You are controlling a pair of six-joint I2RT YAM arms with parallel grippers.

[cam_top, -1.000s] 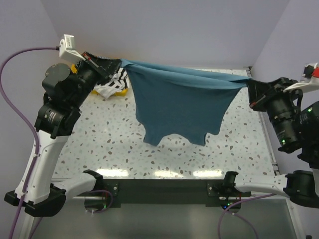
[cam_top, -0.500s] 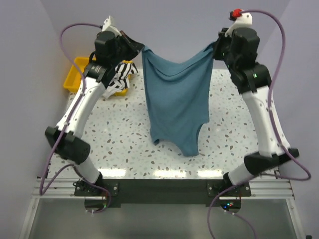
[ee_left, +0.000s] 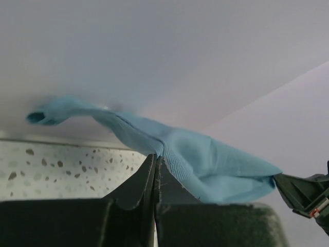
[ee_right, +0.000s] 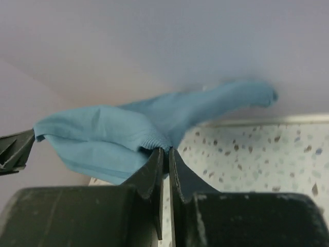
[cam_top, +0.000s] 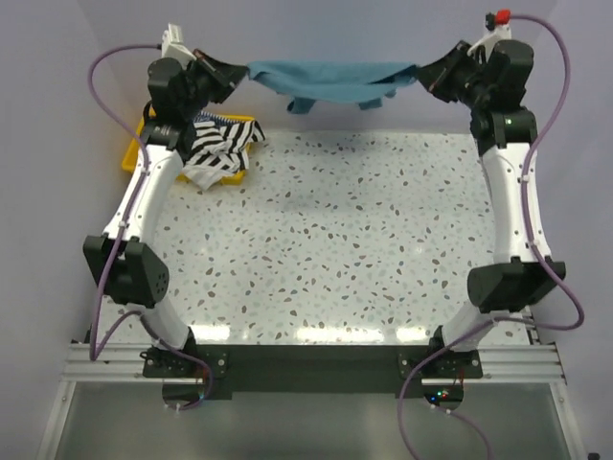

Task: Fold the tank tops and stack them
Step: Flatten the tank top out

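Observation:
The near tabletop is bare in the part that lies below my right gripper toward my base, so my right gripper will next move back and down to let go of the tank top's hem there.
The teal-blue tank top (cam_top: 330, 81) hangs stretched in the air along the table's far edge, bunched into a narrow band between both grippers. My left gripper (cam_top: 241, 73) is shut on its left end, the cloth (ee_left: 205, 164) pinched at the jaw tips (ee_left: 156, 158). At the right end my right gripper (cam_top: 424, 75) is shut on the ribbed hem (ee_right: 128, 131), jaws (ee_right: 166, 151) nearly touching. A black-and-white striped tank top (cam_top: 215, 146) lies draped over the yellow tray at the far left.
The yellow plastic tray (cam_top: 140, 151) stands at the far left corner under the left arm. Speckled tabletop (cam_top: 335, 240) stretches between the two arms. Purple walls close in the back and both sides.
Both grippers have swung down and back toward the far wall with the teal top. It hung down over the table before; now it is pulled into a thin horizontal band at the far edge.

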